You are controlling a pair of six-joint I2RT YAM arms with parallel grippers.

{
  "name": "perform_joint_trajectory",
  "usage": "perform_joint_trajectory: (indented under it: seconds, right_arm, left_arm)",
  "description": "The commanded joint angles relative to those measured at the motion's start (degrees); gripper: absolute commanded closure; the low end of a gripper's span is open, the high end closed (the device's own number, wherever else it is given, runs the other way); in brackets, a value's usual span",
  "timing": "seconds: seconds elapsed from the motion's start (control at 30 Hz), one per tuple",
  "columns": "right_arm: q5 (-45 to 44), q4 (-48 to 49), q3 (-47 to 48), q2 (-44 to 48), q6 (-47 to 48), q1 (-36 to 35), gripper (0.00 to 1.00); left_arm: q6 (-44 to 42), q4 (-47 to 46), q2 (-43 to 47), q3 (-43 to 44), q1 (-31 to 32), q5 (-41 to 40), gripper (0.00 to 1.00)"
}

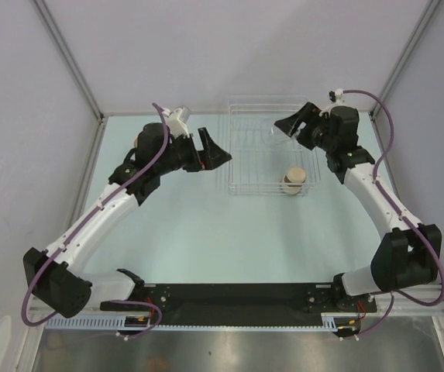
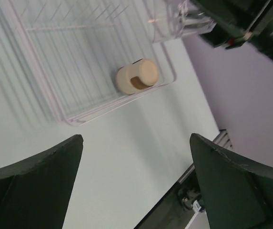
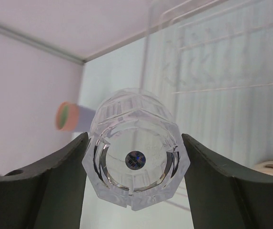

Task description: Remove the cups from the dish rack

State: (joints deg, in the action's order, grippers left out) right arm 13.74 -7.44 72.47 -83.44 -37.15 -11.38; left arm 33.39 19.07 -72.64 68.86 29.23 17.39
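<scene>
My left gripper needs to tilt up first, so it can close on the rim of the clear cup (image 3: 135,157), held sideways to the right in the top view.
The clear dish rack (image 1: 239,188) stands at the back middle of the table. A beige cup (image 1: 295,180) stands upside down in the rack's near right corner, also seen in the left wrist view (image 2: 137,76). My right gripper (image 1: 285,125) is over the rack's right side, shut on a clear faceted cup (image 3: 135,157) held sideways, its base toward the camera. My left gripper (image 1: 215,151) hangs open and empty just left of the rack, its fingers (image 2: 36,176) wide apart over bare table.
A lilac cup with a salmon rim and green inside (image 3: 68,116) lies on the table by the left wall, beyond the rack. Grey walls close in the back and sides. The arms' black base bar (image 1: 237,298) runs along the near edge.
</scene>
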Motion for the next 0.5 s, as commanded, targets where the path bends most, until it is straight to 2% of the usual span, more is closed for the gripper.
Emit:
perform_joint_trajectory:
  seconds: [0.0,0.07,0.23,0.3,0.33,0.37,0.4,0.47]
  right_arm:
    - [17.52,19.9,-7.67,4.24,-11.18,0.65,1.0]
    - [19.56,27.08,-12.24,5.39,-16.01,0.65,1.0]
    - [24.67,43.26,-19.72,5.39,-28.56,0.48,1.0]
    - [25.64,47.76,-21.04,4.52,-32.0,-0.05,1.0]
    - [25.9,53.27,-22.18,4.08,-35.16,-0.4,1.0]
    - [26.34,56.28,-22.8,2.94,-37.28,-0.84,1.0]
    - [26.34,58.92,-23.24,2.41,-38.78,-1.54,1.0]
    - [26.08,64.2,-23.86,1.44,-41.77,-2.24,1.0]
  left_arm:
    - [7.3,-13.76,4.17,-1.35,-0.75,5.36,0.0]
    - [11.16,-18.52,4.26,-2.76,-2.15,10.7,0.0]
    - [24.85,-39.08,1.99,-8.82,-5.06,19.43,0.0]
    - [30.99,-48.21,0.49,-10.85,-5.15,22.85,0.03]
    - [33.3,-52.6,-1.34,-11.64,-5.06,24.52,0.07]
    - [35.76,-61.26,-2.41,-13.12,-4.98,26.89,0.07]
    - [40.48,-65.52,-3.29,-13.83,-4.89,27.61,0.07]
    - [43.42,-72.47,-4.87,-15.33,-5.06,27.7,0.06]
